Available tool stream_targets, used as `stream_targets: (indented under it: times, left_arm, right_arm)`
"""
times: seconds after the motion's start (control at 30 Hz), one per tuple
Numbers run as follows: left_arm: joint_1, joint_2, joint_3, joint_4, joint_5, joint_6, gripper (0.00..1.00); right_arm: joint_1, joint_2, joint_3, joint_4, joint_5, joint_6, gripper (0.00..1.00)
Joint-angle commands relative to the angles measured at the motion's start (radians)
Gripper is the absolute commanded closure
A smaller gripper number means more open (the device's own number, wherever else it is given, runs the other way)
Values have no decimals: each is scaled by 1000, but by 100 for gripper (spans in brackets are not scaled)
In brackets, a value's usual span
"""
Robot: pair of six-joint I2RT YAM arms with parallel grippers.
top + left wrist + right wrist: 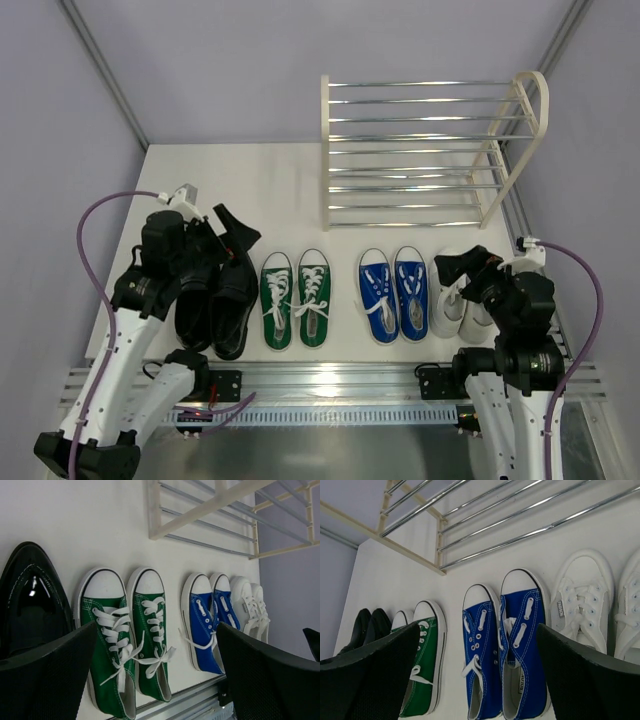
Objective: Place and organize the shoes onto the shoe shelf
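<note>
The white sneakers stand close together, so my right gripper will next turn to point down and lower onto their neighbouring inner sides.
Four pairs of shoes stand in a row near the table's front edge: black leather shoes (232, 300), green sneakers (295, 298), blue sneakers (395, 292) and white sneakers (450, 305). The empty chrome shoe shelf (420, 150) stands behind them at the back right. My left gripper (228, 232) is open and empty above the black pair. My right gripper (466, 268) is open and empty above the white pair. The left wrist view shows the green sneakers (127, 640) between its fingers. The right wrist view shows the blue sneakers (502, 645) between its fingers.
Grey walls close in the white table (240, 190) on both sides. A metal rail (320, 378) runs along the front edge behind the arm bases. The shelf's cream side frame (520, 140) stands close to the right wall.
</note>
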State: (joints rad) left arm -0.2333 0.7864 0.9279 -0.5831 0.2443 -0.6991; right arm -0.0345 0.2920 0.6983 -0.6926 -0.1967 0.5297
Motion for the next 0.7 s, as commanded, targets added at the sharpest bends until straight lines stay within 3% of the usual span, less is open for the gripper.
stream_targets:
  times: [0.0, 0.17, 0.27, 0.37, 0.43, 0.63, 0.67]
  left_arm:
    - [2, -27, -15, -46, -81, 55, 0]
    - [2, 25, -64, -35, 18, 17, 1]
    - [0, 118, -93, 32, 197, -11, 0]
    - [0, 172, -107, 135, 422, -60, 0]
    - [0, 200, -104, 299, 606, -126, 0]
    - [5, 153, -244, 791, 734, -347, 0]
    - [3, 145, -248, 786, 709, -356, 0]
  right_arm:
    - [1, 18, 44, -61, 64, 30, 3]
    - [1, 26, 43, -75, 70, 58, 3]
    - [1, 24, 43, -51, 83, 91, 2]
    - [1, 19, 73, -103, 192, 171, 3]
    - [1, -7, 72, -98, 229, 176, 3]
    - [1, 19, 56, -53, 123, 138, 3]
    - [1, 25, 56, -50, 118, 128, 3]
